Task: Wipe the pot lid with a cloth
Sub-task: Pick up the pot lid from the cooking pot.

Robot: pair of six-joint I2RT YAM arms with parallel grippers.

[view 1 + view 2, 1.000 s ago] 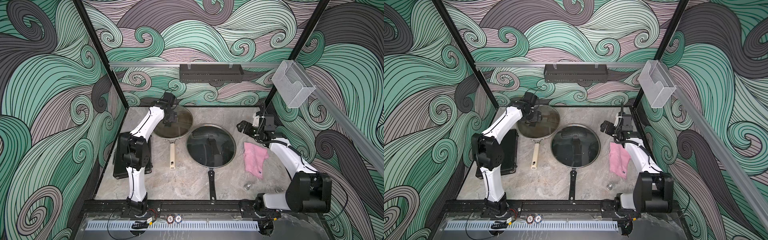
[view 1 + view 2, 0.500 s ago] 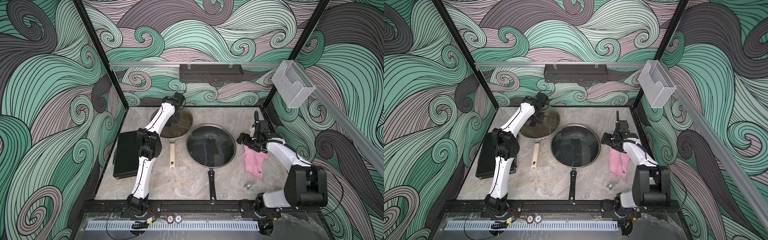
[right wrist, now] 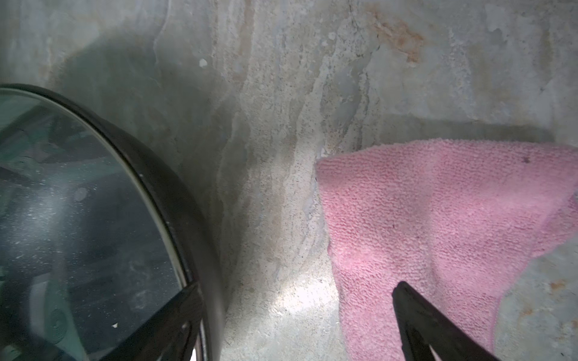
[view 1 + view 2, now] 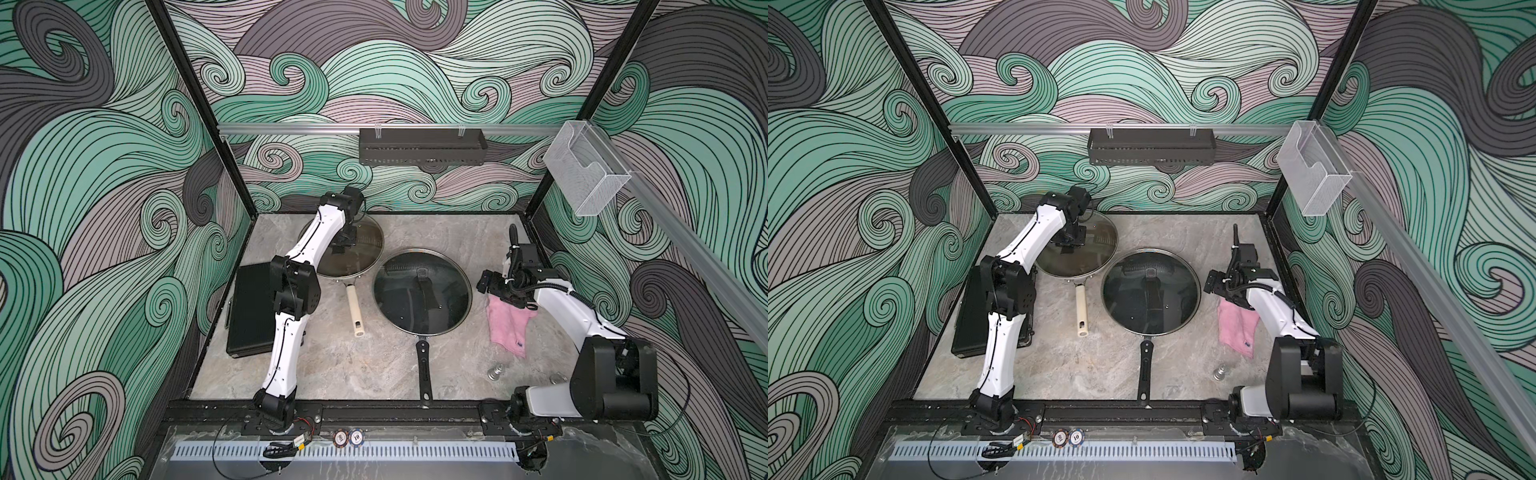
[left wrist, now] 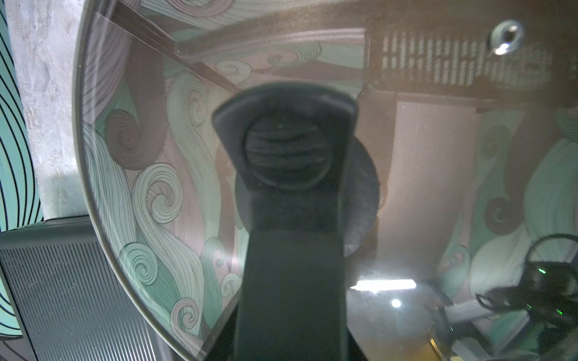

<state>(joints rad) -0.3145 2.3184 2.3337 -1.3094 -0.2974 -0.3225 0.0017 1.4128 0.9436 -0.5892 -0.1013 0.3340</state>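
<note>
The pink cloth's middle (image 4: 507, 320) (image 3: 379, 331) lies below the right gripper and back toward the base, so the right gripper's open fingers will next move back and down onto it.
A glass pot lid (image 4: 368, 259) covers the cream-handled pan at the back left. In both top views my left gripper (image 4: 343, 246) (image 4: 1070, 243) sits on the lid's middle, shut on its black handle (image 5: 291, 150); the handle fills the left wrist view and hides the fingers. The pink cloth (image 4: 509, 322) (image 4: 1237, 328) lies flat on the table at the right. My right gripper (image 4: 500, 293) (image 3: 297, 315) hovers open over the cloth's far end. One finger (image 3: 422, 328) is above the cloth (image 3: 438, 218), the other above a pan's rim.
A second glass lid (image 4: 422, 291) covers a black-handled pan (image 4: 424, 365) mid-table, close to the cloth. A black case (image 4: 249, 307) lies at the left wall. Small metal weights (image 4: 496, 372) stand near the right arm's base. A black rack (image 4: 422, 145) hangs on the back wall.
My left arm stretched out over the back-left lid and its gripper closed on the handle. My right gripper came forward and down to the cloth's far end, staying open.
</note>
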